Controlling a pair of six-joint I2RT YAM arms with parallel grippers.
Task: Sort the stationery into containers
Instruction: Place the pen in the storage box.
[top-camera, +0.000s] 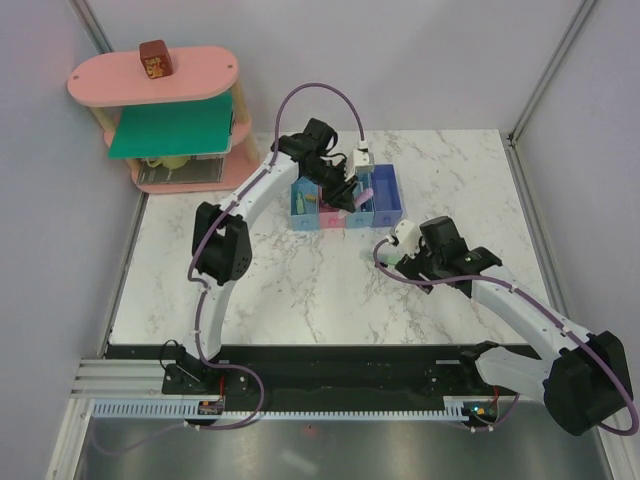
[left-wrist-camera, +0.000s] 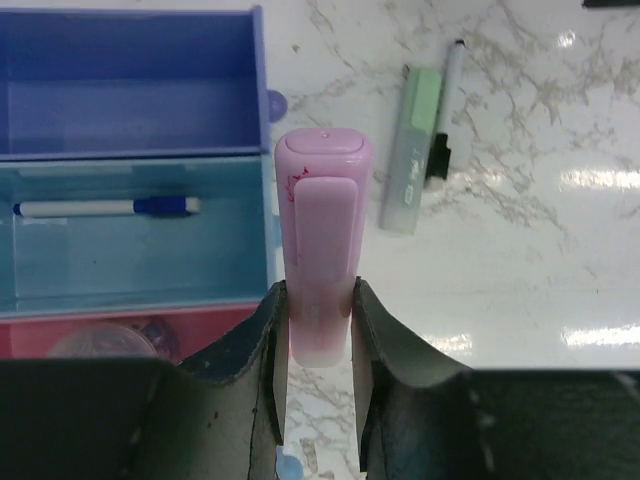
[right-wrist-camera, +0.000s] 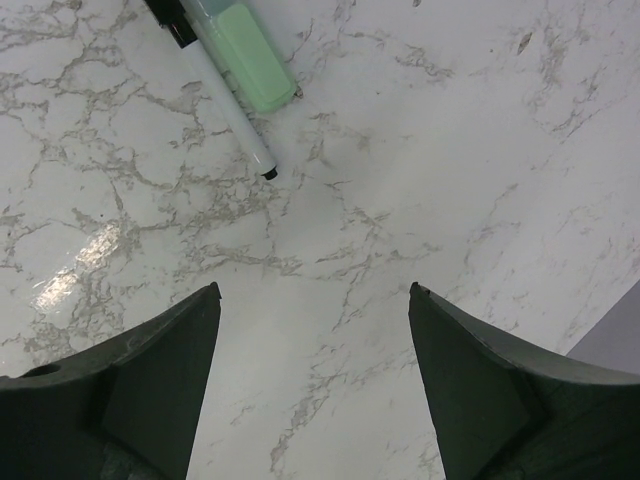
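Note:
The left gripper carries the lilac-pink bar past the light blue bin next, away from my base, over the darker blue bin (left-wrist-camera: 130, 92).
My left gripper (left-wrist-camera: 318, 290) is shut on the lilac-pink flat bar (left-wrist-camera: 322, 230) and holds it just beside the row of joined bins (top-camera: 345, 200), over the marble. In the left wrist view the darker blue bin (left-wrist-camera: 130, 90) is empty. The light blue bin (left-wrist-camera: 130, 270) holds a white pen with a blue cap (left-wrist-camera: 105, 208). The pink bin (left-wrist-camera: 215, 325) holds a translucent round piece (left-wrist-camera: 110, 340). A mint green bar (left-wrist-camera: 412, 150) and a thin black-and-white pen (left-wrist-camera: 445, 110) lie together on the table. My right gripper (right-wrist-camera: 315, 290) is open and empty, a little short of that green bar (right-wrist-camera: 250, 50) and pen (right-wrist-camera: 225, 100).
A big pink oval shelf (top-camera: 150, 80) with a green panel stands at the back left, with a brown block (top-camera: 154, 60) on top. The marble table (top-camera: 300, 290) is bare in front of the bins. Grey walls close in both sides.

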